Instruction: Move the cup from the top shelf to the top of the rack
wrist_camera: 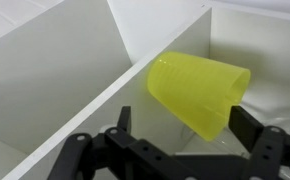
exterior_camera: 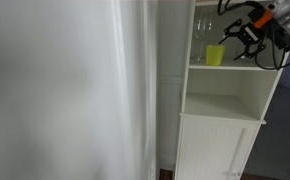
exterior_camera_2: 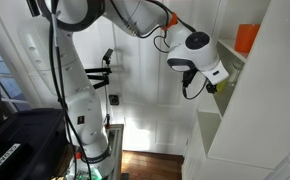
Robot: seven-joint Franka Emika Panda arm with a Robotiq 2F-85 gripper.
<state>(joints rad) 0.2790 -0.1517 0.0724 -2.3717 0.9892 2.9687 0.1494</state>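
Observation:
Next, my gripper eases a little farther toward the yellow cup and closes its spread fingers on the cup's near edge [exterior_camera: 220,53] [wrist_camera: 202,122], since it lies between them.
A yellow cup [exterior_camera: 216,55] stands on a shelf of the white rack [exterior_camera: 225,100], near the shelf's left wall. In the wrist view the cup [wrist_camera: 195,85] fills the middle of the frame, and the picture is tilted. My gripper [exterior_camera: 235,42] reaches into the shelf from the right at cup height. Its two black fingers are spread apart [wrist_camera: 183,115], one on each side of the cup's lower part. I see no contact with the cup. In an exterior view the gripper [exterior_camera_2: 215,86] is at the rack's open front and the cup is partly hidden.
Clear glasses [exterior_camera: 204,25] stand on the same level as the cup. An orange object [exterior_camera_2: 247,38] sits high on the rack. A white shelf board and side wall [wrist_camera: 75,100] lie close on the gripper's left. A lower open compartment [exterior_camera: 221,103] and a closed cabinet door [exterior_camera: 215,150] are below.

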